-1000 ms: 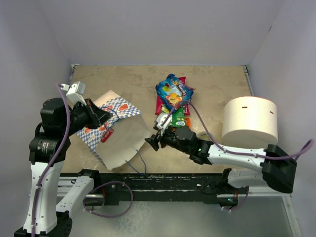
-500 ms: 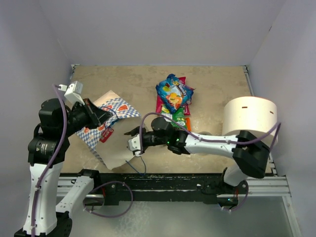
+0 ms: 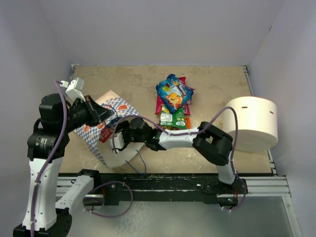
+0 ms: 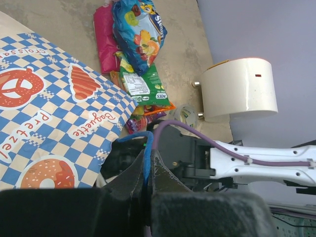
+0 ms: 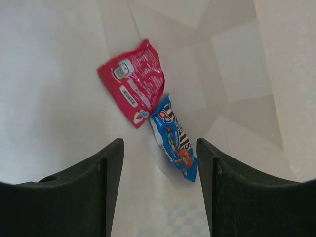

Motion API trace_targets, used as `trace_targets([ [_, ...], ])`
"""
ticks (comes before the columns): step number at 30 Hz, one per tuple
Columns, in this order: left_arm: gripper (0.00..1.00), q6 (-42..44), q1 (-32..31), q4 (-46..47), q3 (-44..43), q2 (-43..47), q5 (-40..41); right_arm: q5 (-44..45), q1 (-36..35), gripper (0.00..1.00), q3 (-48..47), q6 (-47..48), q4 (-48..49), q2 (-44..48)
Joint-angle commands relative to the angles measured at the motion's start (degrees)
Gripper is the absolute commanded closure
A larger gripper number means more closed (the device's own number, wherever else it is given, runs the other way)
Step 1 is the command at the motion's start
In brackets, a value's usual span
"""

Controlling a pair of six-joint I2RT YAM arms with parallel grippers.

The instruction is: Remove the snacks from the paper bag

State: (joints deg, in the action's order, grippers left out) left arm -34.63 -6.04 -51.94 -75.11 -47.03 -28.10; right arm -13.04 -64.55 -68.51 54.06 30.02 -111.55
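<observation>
The right gripper pushes deeper into the paper bag next, onto the blue packet's end [image 5: 165, 117] by the red-pink packet, because it lies ahead between the open fingers.
The paper bag [image 3: 118, 106] lies on its side at the left, its mouth toward the right. My left gripper [image 3: 105, 115] is shut on its blue cord handle [image 4: 143, 148] and holds the mouth up; the checkered outside shows in the left wrist view [image 4: 49, 113]. My right gripper [image 3: 118, 140] is open and reaches inside the bag. In the right wrist view, a red-pink packet [image 5: 133, 84] and a blue packet [image 5: 175, 138] lie on the white inside, just ahead of the open gripper [image 5: 159, 144]. Other snacks [image 3: 173, 98] lie piled on the table.
The pile holds a blue packet [image 4: 138, 29], a green one [image 4: 140, 84] and a pink one [image 4: 103, 44]. A big white cylinder roll [image 3: 251, 123] stands at the right. A small clear tape roll [image 4: 185, 114] sits near it. Walls close in the table at left, back and right.
My right arm has swung left from beside the snack pile into the bag's mouth. My left gripper has kept its hold on the handle, nearly still.
</observation>
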Motion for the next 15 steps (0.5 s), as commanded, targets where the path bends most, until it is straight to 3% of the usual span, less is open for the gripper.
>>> trace_targets([
  [1,1.00,2.2,-0.1,-0.1,-1.8,0.0,-2.7,8.1,0.0,0.38,-5.6,3.6,5.1,-4.0],
  [15,1.00,4.1,-0.1,-1.4,-2.7,-2.3,-7.0,11.6,0.4,0.37,-14.2,4.8,12.7,-17.0],
])
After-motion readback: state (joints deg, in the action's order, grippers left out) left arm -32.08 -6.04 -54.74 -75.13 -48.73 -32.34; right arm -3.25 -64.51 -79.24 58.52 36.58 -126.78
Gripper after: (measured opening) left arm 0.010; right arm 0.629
